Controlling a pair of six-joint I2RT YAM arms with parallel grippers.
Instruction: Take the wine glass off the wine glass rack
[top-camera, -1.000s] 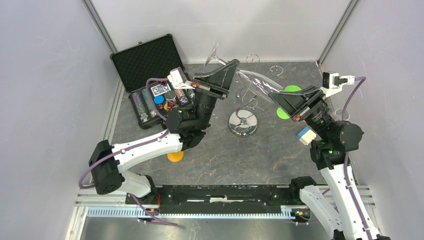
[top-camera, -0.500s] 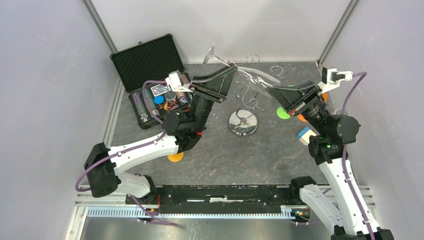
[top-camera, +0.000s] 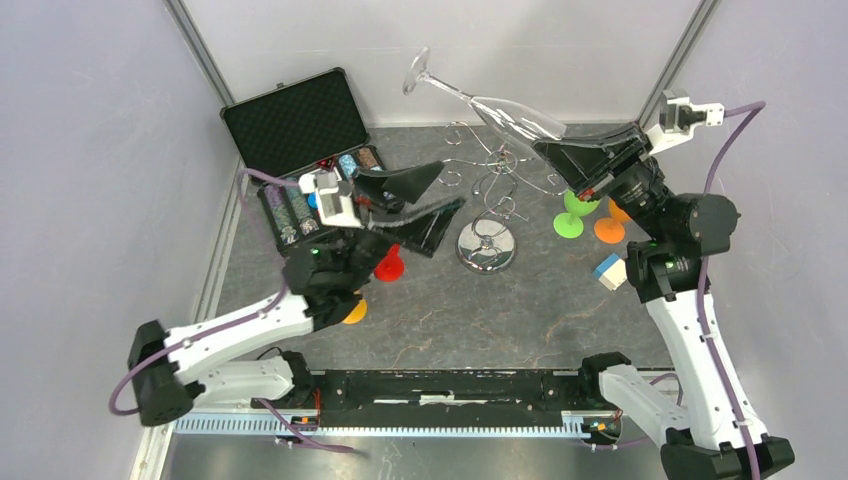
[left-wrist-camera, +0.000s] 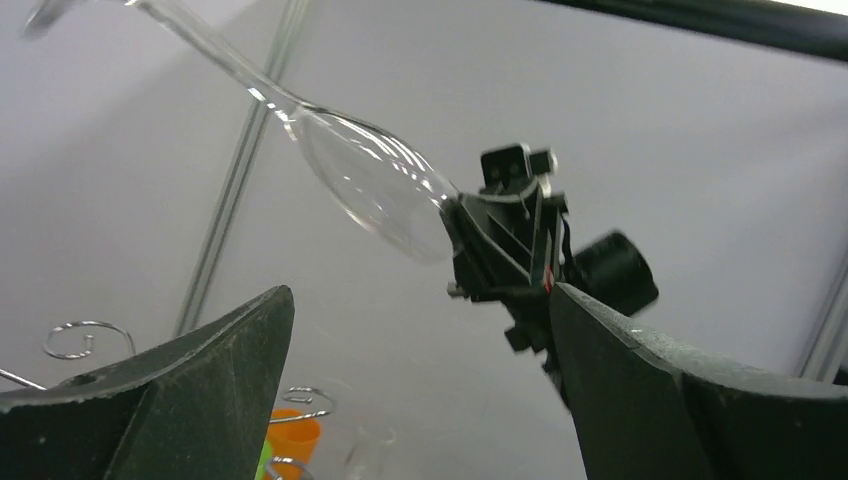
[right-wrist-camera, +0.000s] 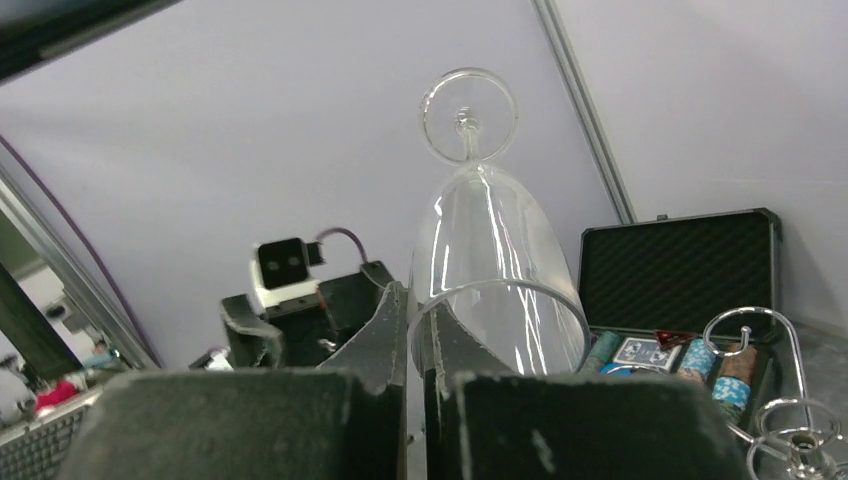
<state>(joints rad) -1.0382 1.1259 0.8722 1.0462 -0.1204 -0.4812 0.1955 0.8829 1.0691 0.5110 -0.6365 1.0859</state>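
Next, my right gripper swings over bare tabletop by the red cup, turns the wine glass (top-camera: 500, 112) foot-down, lowers and releases. That tabletop lies below and back of it.
The clear wine glass (top-camera: 500, 112) hangs tilted in the air above the wine glass rack (top-camera: 486, 247), its foot toward the back wall and clear of the curled hook arms. My right gripper (top-camera: 548, 150) is shut on the rim of the bowl. In the right wrist view one finger is inside and one outside the wine glass (right-wrist-camera: 495, 260), the right gripper (right-wrist-camera: 420, 320) pinching the wall. My left gripper (top-camera: 450, 185) is open, left of the rack and empty. The left wrist view looks up at the wine glass (left-wrist-camera: 375, 185) between the wide jaws of the left gripper (left-wrist-camera: 420, 330).
An open black case (top-camera: 300, 125) with poker chips and cards lies at the back left. A red cup (top-camera: 389, 265) and a yellow-orange goblet (top-camera: 350, 312) sit near the left arm. A green goblet (top-camera: 570, 215), an orange cup (top-camera: 608, 228) and a blue-white block (top-camera: 608, 270) are at the right.
My left gripper opened, let go of the glass stem and drew back toward the near left. My right gripper lifted the glass up and back, away from the left gripper.
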